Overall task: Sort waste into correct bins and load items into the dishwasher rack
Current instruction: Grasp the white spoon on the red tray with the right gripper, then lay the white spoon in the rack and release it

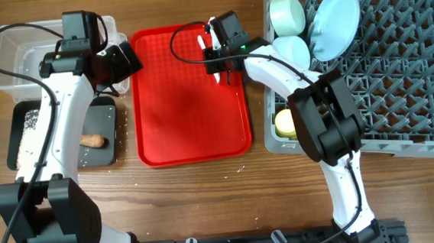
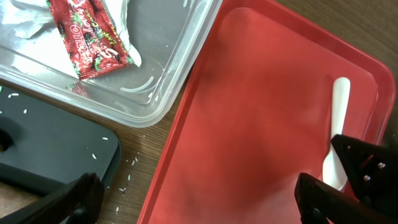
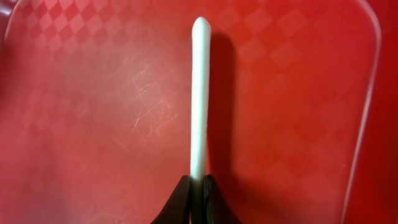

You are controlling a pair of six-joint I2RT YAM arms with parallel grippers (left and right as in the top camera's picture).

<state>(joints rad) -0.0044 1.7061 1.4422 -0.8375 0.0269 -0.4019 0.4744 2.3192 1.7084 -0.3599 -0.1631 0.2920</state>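
Observation:
My right gripper lifts next, crosses past the yellow cup (image 1: 284, 123) and lowers to release the spoon onto the grey rack's wires, since dishes already stand in that rack.
My right gripper (image 1: 216, 59) is shut on the white plastic spoon (image 3: 200, 93), whose handle points away over the red serving tray (image 1: 189, 108); the jaws (image 3: 199, 196) pinch it. My left gripper (image 2: 199, 205) is open and empty, over the seam between the clear tub (image 1: 13, 55) and the red tray. The red-and-white wrapper (image 2: 93, 37) with white paper lies in the clear tub. The brown sausage scrap (image 1: 94, 140) and rice (image 1: 30, 134) lie in the black tray (image 1: 21, 162). The grey rack (image 1: 397, 70) holds the blue plate (image 1: 332, 21), two bowls (image 1: 286, 13) and the yellow cup (image 1: 284, 123).
Loose rice grains (image 2: 127, 174) lie on the wooden table between the black tray and the red tray. The red tray's raised rim (image 2: 186, 124) runs close beside the clear tub's corner (image 2: 174, 74). The rack's upright pegs stand right of the red tray.

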